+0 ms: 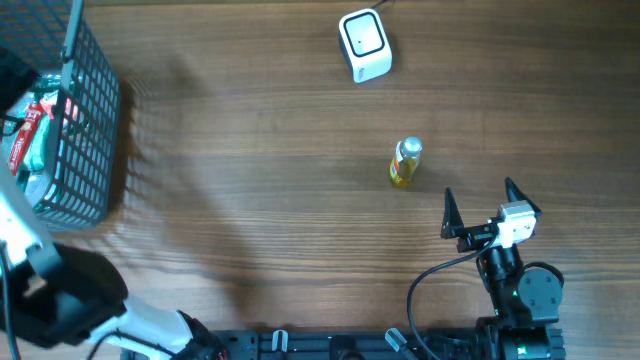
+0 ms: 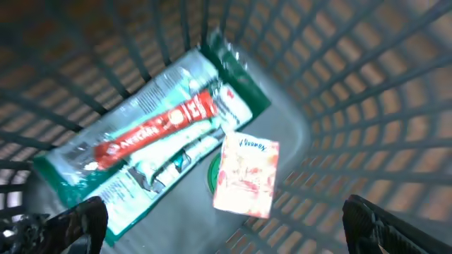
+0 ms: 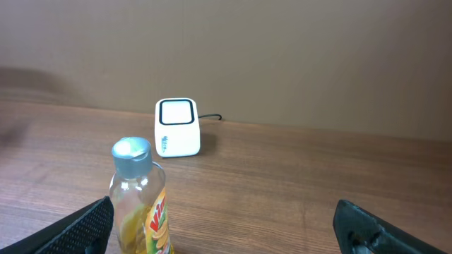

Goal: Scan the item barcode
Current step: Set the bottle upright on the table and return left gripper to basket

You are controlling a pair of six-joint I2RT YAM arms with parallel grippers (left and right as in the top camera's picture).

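Observation:
I need to lower the open fingers of my left gripper deeper next and close them on the small pink tissue pack [image 2: 246, 175]. It lies uncovered below them, beside the green-and-white packet [image 2: 148, 141].
A small bottle [image 1: 405, 162] with a yellow label and a silver cap stands upright on the wooden table; in the right wrist view the bottle [image 3: 141, 201] is close in front, left of centre. The white scanner [image 1: 364, 45] sits at the far edge, and the scanner [image 3: 177, 127] faces my right gripper. My right gripper [image 1: 478, 188] is open and empty, right of and nearer than the bottle. My left gripper [image 2: 229, 229] is open inside the basket [image 2: 353, 85], above a green-and-white packet [image 2: 148, 141] with a red Nescafé sachet lying on it, and a small pink packet [image 2: 246, 175]. It holds nothing.
The dark plastic basket [image 1: 90, 120] stands at the table's left edge with the packets inside. My left arm [image 1: 20, 235] reaches up along that edge. A cable runs from the scanner off the far side.

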